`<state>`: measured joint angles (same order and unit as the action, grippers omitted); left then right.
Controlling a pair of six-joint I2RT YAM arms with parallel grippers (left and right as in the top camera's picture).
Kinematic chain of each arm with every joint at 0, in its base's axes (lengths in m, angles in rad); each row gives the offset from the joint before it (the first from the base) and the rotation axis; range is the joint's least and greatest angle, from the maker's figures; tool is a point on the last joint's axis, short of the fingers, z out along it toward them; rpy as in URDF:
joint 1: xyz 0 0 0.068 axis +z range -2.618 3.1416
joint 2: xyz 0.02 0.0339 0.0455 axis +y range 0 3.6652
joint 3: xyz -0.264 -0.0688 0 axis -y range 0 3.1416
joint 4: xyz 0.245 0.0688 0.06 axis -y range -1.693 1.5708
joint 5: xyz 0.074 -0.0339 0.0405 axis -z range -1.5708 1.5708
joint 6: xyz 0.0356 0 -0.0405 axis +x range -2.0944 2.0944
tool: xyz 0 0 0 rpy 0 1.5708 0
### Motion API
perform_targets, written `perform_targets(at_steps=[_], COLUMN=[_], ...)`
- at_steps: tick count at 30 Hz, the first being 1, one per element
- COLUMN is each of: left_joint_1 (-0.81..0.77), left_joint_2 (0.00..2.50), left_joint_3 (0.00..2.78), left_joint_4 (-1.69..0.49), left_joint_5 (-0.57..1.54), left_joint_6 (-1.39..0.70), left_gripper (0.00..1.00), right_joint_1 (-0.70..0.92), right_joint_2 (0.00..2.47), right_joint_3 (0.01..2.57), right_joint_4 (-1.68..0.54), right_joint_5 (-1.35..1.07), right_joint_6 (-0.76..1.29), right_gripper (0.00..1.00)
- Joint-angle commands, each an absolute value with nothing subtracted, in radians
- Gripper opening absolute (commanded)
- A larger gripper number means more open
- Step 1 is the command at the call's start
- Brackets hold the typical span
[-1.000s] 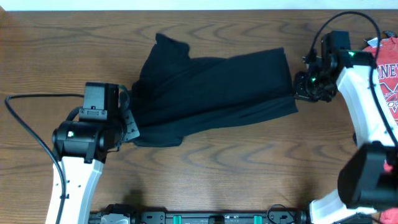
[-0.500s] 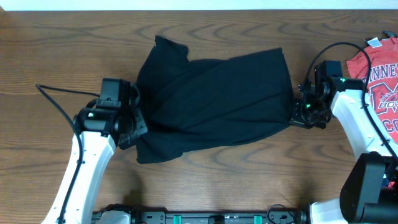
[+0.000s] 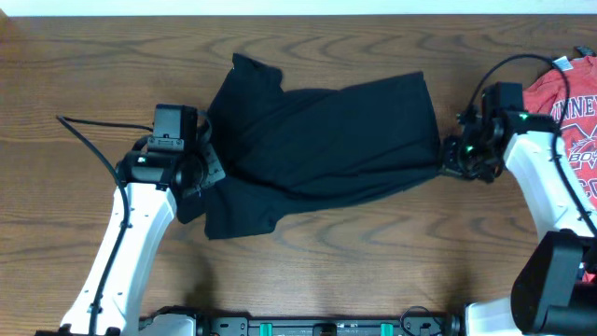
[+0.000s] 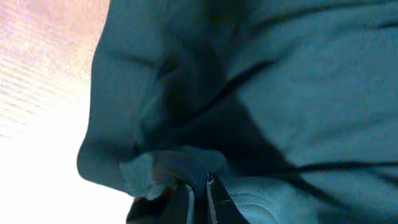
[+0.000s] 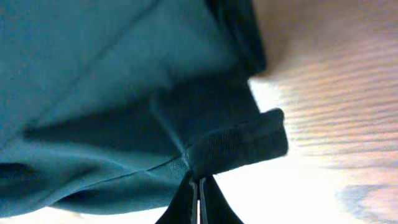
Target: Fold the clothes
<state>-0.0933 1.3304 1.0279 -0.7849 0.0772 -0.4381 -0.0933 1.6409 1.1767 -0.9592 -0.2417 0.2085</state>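
My right gripper holds the hem corner. I will move it slightly outward next, down to the table, then open my right gripper.
The black T-shirt (image 3: 326, 131) lies crumpled across the middle of the table, one sleeve pointing to the far edge. My left gripper (image 3: 207, 170) is shut on the shirt's left edge; in the left wrist view the jaws (image 4: 199, 190) pinch a ribbed fold of the fabric (image 4: 249, 93). My right gripper (image 3: 446, 161) is shut on the shirt's right hem; in the right wrist view the jaws (image 5: 199, 186) clamp a folded hem corner (image 5: 236, 146). No neck label shows.
A red T-shirt with white lettering (image 3: 574, 103) lies at the table's right edge, beside my right arm. The left arm's cable (image 3: 89, 140) runs over the table at the left. Bare wood (image 3: 373, 252) lies in front of the shirt.
My left gripper has carried the shirt's left edge away from the front edge and to the right, bunching the fabric. My right gripper dipped toward the front and came back, still holding the hem.
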Motion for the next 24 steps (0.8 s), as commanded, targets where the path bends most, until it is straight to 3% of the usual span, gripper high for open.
perform_targets(at_steps=[1,14,24], left_joint_1=[-0.088,0.005,0.022], left_joint_2=[1.291,1.421,1.680], left_joint_3=[1.101,1.151,1.151], left_joint_4=[-0.783,-0.723,-0.467], left_joint_5=[0.083,0.041,0.046], left_joint_6=[-0.459,-0.471,-0.450], left_gripper=[0.06,0.06,0.06], right_joint_1=[-0.126,-0.143,-0.143], right_joint_2=[1.636,1.692,1.826], right_joint_3=[1.237,1.256,1.256], right_joint_4=[-0.956,-0.953,-0.805], right_joint_5=[-0.268,-0.286,-0.304], right_joint_6=[0.232,0.239,0.230], right_gripper=[0.01,0.01,0.01])
